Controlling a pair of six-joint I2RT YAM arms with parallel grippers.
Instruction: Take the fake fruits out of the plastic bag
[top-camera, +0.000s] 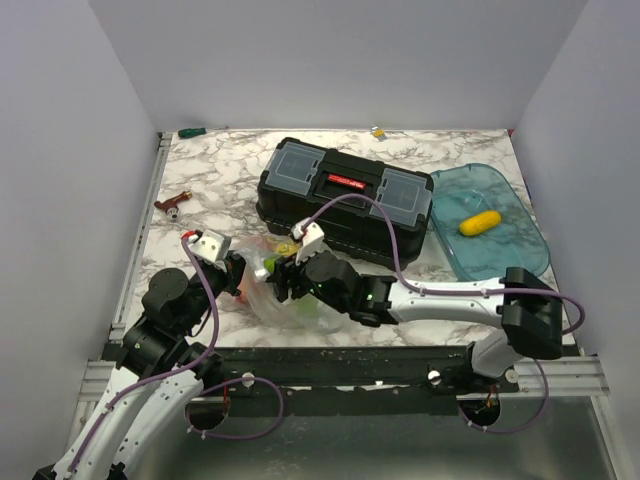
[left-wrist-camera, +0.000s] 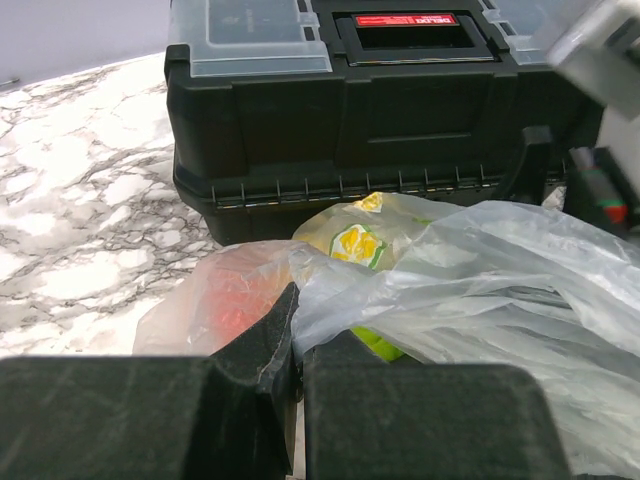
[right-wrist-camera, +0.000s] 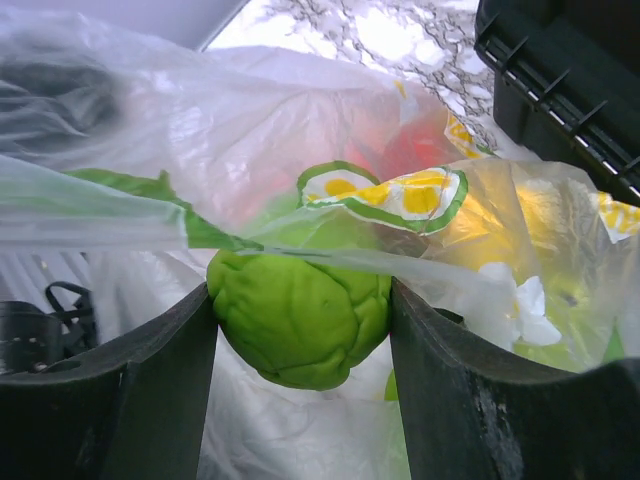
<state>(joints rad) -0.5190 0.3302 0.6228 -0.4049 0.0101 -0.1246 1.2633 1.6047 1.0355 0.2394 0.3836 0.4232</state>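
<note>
My right gripper should rise from the bag (top-camera: 268, 290), move across to the bag's right in the top view, go down and release, because the bottom of the tray is free there beside the tray's yellow fruit.
The clear plastic bag (top-camera: 268, 290) lies crumpled in front of the black toolbox, with red, green and yellow fruits showing through it. My left gripper (left-wrist-camera: 296, 335) is shut on a fold of the bag's film (left-wrist-camera: 420, 290). My right gripper (right-wrist-camera: 300, 300) is inside the bag's mouth, shut on a light green lumpy fruit (right-wrist-camera: 298, 315) pressed between both fingers. A red fruit (left-wrist-camera: 225, 300) shows through the film at the left. A yellow fruit (top-camera: 480, 222) lies in the blue tray.
The black toolbox (top-camera: 345, 200) stands right behind the bag. A translucent blue tray (top-camera: 495, 250) sits at the right. A small brown-red tool (top-camera: 172, 205) lies at the left, and small objects lie at the far edge (top-camera: 192, 131).
</note>
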